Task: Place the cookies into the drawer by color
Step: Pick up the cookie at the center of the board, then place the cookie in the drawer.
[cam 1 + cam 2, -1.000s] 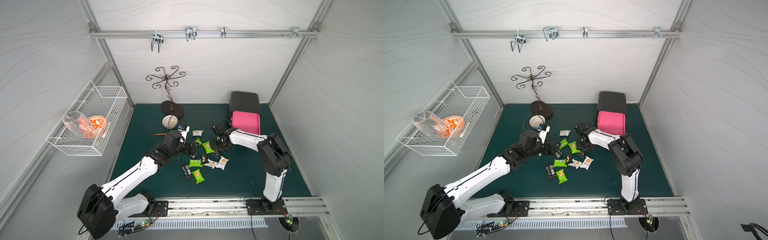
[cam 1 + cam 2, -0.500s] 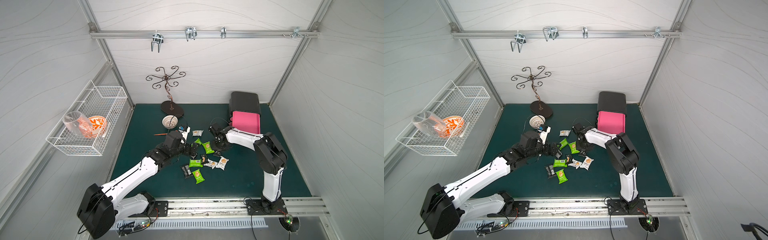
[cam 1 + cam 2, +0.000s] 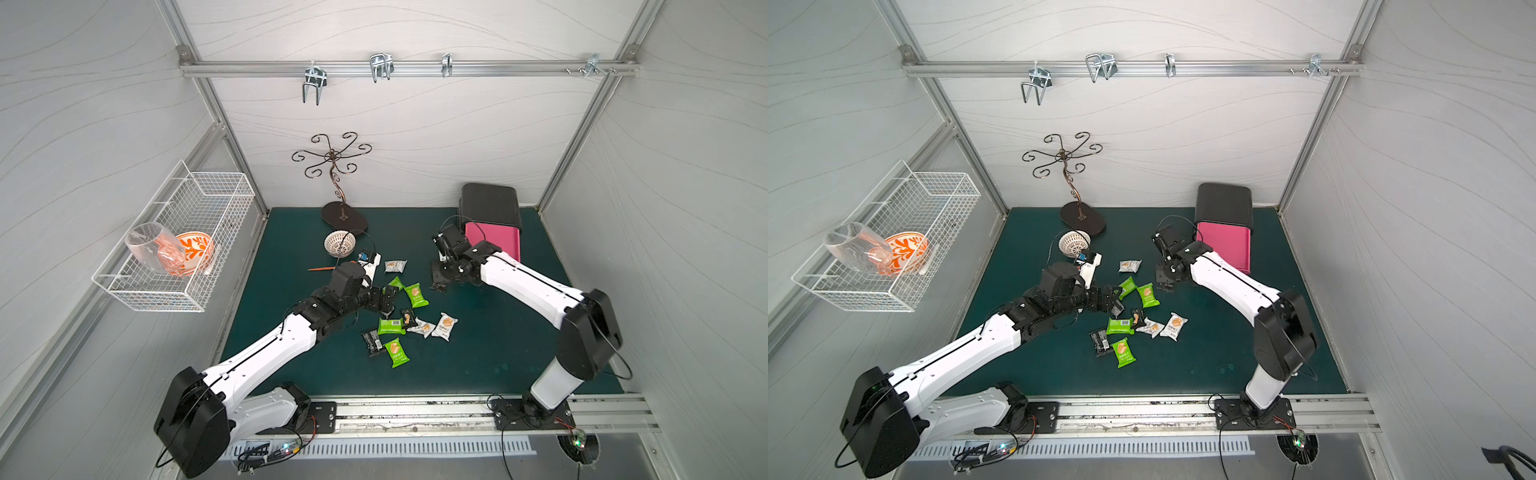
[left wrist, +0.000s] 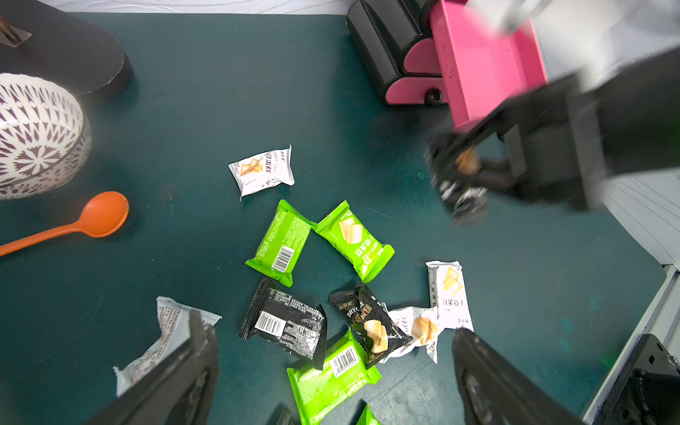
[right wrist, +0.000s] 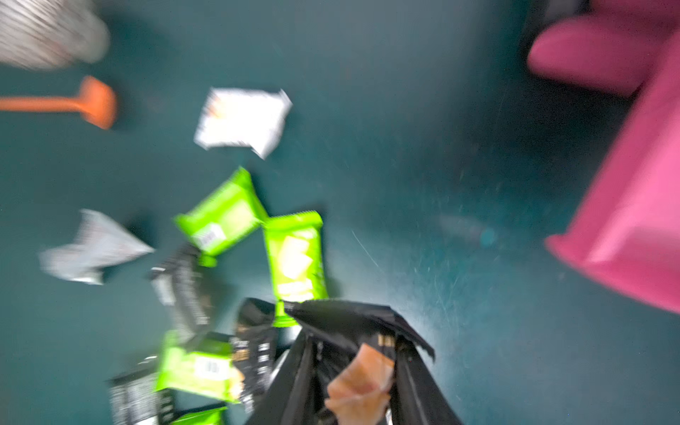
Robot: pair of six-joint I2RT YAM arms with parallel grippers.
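My right gripper rises and travels outward over the open pink drawer (image 5: pixel 637 219) next to release the black cookie packet (image 5: pixel 346 320) inside, since the packet still hangs beside the drawer.
Several cookies lie loose on the green mat: a green packet (image 3: pixel 416 295), a white one (image 3: pixel 395 265), a black one (image 4: pixel 285 325), more in a heap (image 3: pixel 1133 328). My right gripper (image 5: pixel 353 368) is shut on a black cookie packet (image 5: pixel 346 320) with an orange biscuit picture, held just above the mat. It hangs left of the open pink drawer (image 3: pixel 494 245) of the black cabinet (image 3: pixel 490 203). In the top views this gripper (image 3: pixel 438 284) (image 3: pixel 1165 284) is right of the heap. My left gripper (image 4: pixel 331 327) (image 3: pixel 384 301) is open over the heap, holding nothing.
A patterned white bowl (image 3: pixel 340 243) and an orange spoon (image 3: pixel 322 269) lie behind the left arm. A brown metal hook stand (image 3: pixel 344 216) stands at the back. A wire basket (image 3: pixel 178 245) with a glass and an orange bowl hangs on the left wall.
The right gripper's jaws have closed onto the black packet, and its elbow has swung out to the right. The left arm has barely moved.
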